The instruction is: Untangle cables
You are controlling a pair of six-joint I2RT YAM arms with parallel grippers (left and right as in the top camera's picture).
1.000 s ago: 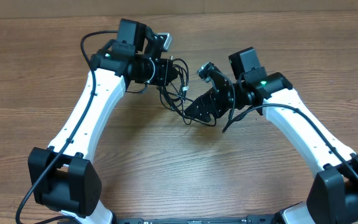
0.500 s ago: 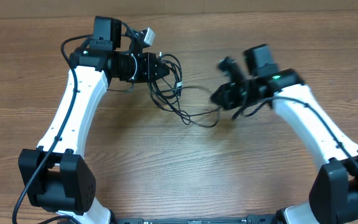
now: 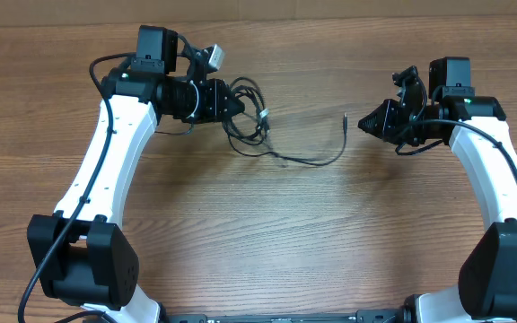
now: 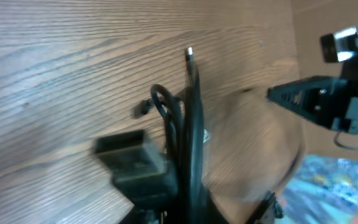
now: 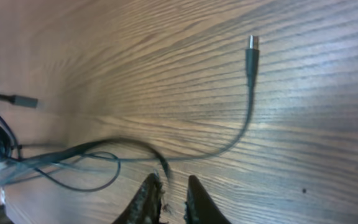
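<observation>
The left gripper lowers the bunched tangle toward the table next. Then it sets the cords down on bare wood and opens.
The cables [image 3: 251, 126] are thin black cords bunched in a small tangle at the tip of my left gripper [image 3: 236, 100], which is shut on them. In the left wrist view the cords [image 4: 191, 106] rise out from between the jaws. One cord [image 3: 317, 160] trails right out of the tangle across the wood and ends in a small plug [image 3: 345, 117]. My right gripper [image 3: 366, 121] hovers just right of that plug. In the right wrist view its jaws [image 5: 169, 186] stand almost together with nothing between them, the loose cord [image 5: 247, 118] and plug [image 5: 252, 46] ahead.
The wooden table [image 3: 267, 233] carries only the cords and my two arms. The left arm [image 3: 106, 170] spans the left side and the right arm [image 3: 501, 179] the right side. Thicker black wires run along both arms. A wall edge runs along the back.
My right gripper closed beside the tangle, swung back to the right drawing one cord out, and that cord now lies free. My left arm shifted a little left, still holding the tangle.
</observation>
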